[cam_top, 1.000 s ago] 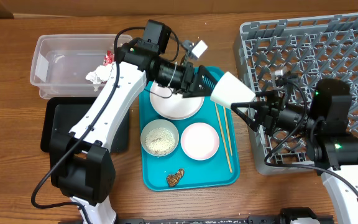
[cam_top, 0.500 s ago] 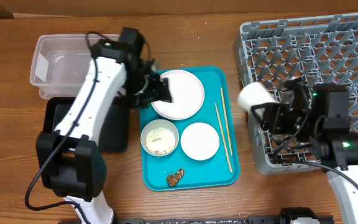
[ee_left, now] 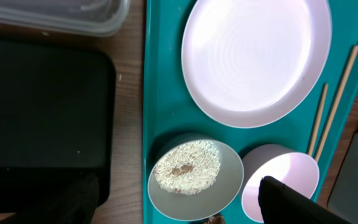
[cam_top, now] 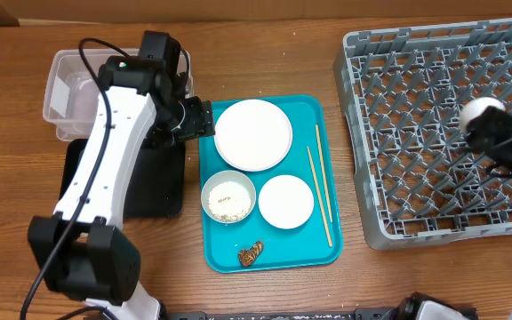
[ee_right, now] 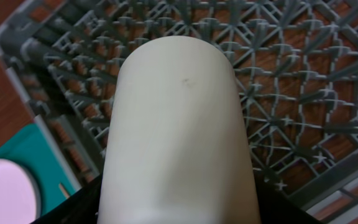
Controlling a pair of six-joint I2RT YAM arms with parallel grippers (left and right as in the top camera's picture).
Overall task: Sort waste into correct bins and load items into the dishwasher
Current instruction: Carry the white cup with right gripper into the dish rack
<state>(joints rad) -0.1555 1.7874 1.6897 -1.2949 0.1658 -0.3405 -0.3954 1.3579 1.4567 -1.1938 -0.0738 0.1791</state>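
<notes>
I need to lower the cup back and to the right in the overhead view with my right gripper, onto the rack's near corner, because the cup hangs above the pegs.
My left gripper is open and empty at the left edge of the teal tray, above the black tray. Its wrist view shows the white plate, the bowl of rice grains, the pale-pink bowl and the chopsticks. A brown food lump lies at the tray's front. My right gripper is shut on a white cup, held above the grey dish rack. The clear tub is partly under my left arm. The napkin and foil wrapper are hidden.
The teal serving tray lies between the black tray and the rack. The rack's upright pegs sit right under the cup. Bare wooden table shows in front of the trays and behind them.
My left arm has drawn back from over the plate to the tray's left edge. My right gripper has carried the white cup rightward, from the rack's left edge to over its right side.
</notes>
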